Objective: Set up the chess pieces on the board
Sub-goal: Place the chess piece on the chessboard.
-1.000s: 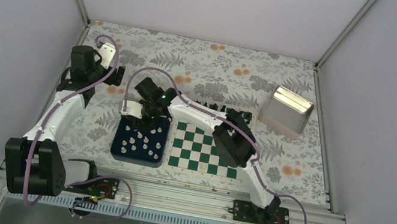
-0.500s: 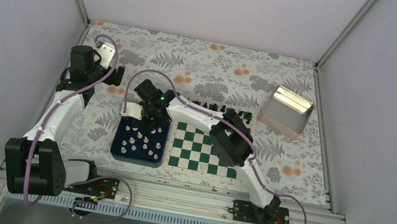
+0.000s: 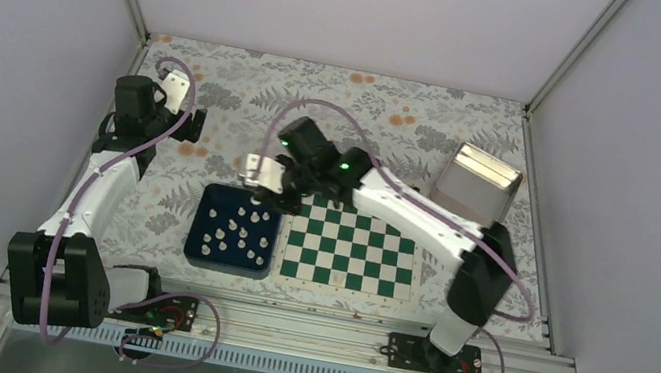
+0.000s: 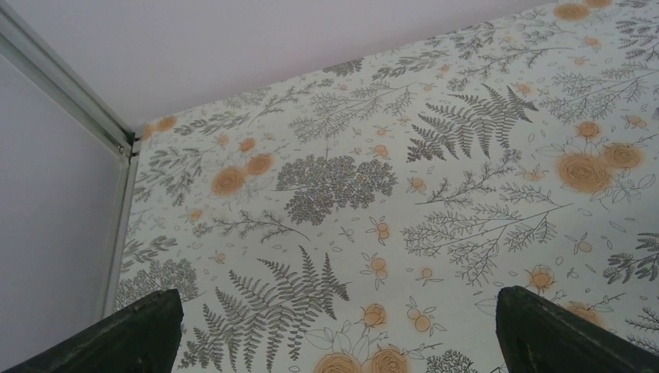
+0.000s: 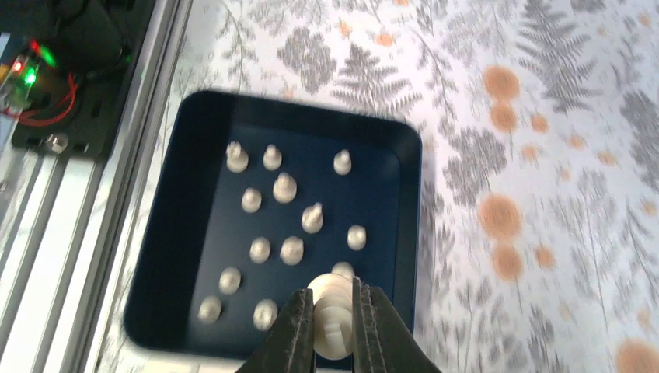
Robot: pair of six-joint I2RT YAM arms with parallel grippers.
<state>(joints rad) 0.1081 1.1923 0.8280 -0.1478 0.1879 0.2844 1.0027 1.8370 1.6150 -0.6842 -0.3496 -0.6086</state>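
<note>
My right gripper carries the cream piece back, down and to the right in the top view onto the board's near edge's middle green square next, as it stands empty.
The green and white chessboard lies at the table's middle. To its left a dark navy tray holds several cream chess pieces; the tray also shows in the right wrist view with the pieces in it. My right gripper is shut on one cream chess piece and holds it above the tray's far edge, where it shows in the top view. My left gripper is at the far left over the floral cloth, open and empty, its fingertips wide apart.
A silver metal box stands at the back right. A row of small black pieces stands along the board's far edge. An aluminium rail runs along the near edge. White walls enclose the sides.
My right gripper has risen out of the tray with a cream piece in it and swung to the right, toward the board; its forearm now reaches across the board's far side. The left arm has barely moved.
</note>
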